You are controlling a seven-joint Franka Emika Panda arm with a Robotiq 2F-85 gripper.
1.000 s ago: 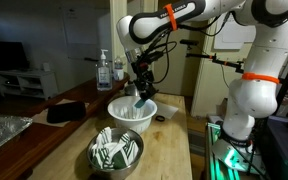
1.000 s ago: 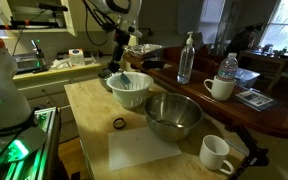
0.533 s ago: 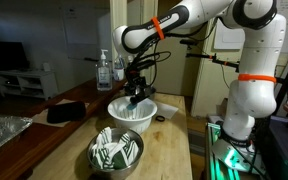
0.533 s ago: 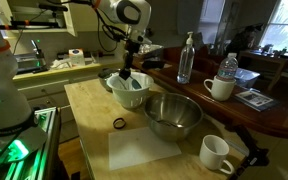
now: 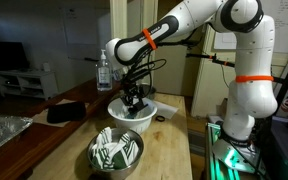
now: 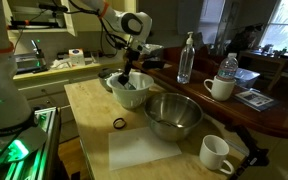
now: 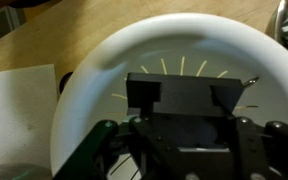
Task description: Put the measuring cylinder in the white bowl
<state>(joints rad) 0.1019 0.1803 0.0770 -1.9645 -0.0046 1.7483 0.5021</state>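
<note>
I should first lower my gripper deeper into the white bowl, so that I can set the measuring cylinder down there.
The white bowl (image 5: 132, 114) with ribbed sides stands on the wooden table; it also shows in an exterior view (image 6: 130, 92) and fills the wrist view (image 7: 184, 30). My gripper (image 5: 134, 101) reaches down inside it, also seen in an exterior view (image 6: 125, 80) and in the wrist view (image 7: 189, 98). The measuring cylinder (image 7: 202, 133) shows only as a dim bluish shape between my fingers, low in the bowl. In both exterior views it still shows between my fingers.
A steel bowl with a green-white cloth (image 5: 116, 150) stands in front of the white bowl. A plain steel bowl (image 6: 174, 115), a black ring (image 6: 118, 123), a white sheet (image 6: 149, 150), two mugs (image 6: 216, 152) and bottles (image 6: 187, 58) stand nearby. A pump bottle (image 5: 104, 70) stands behind.
My gripper has come down from above the bowl's rim into the bowl with the teal cylinder, which still shows in the exterior views.
</note>
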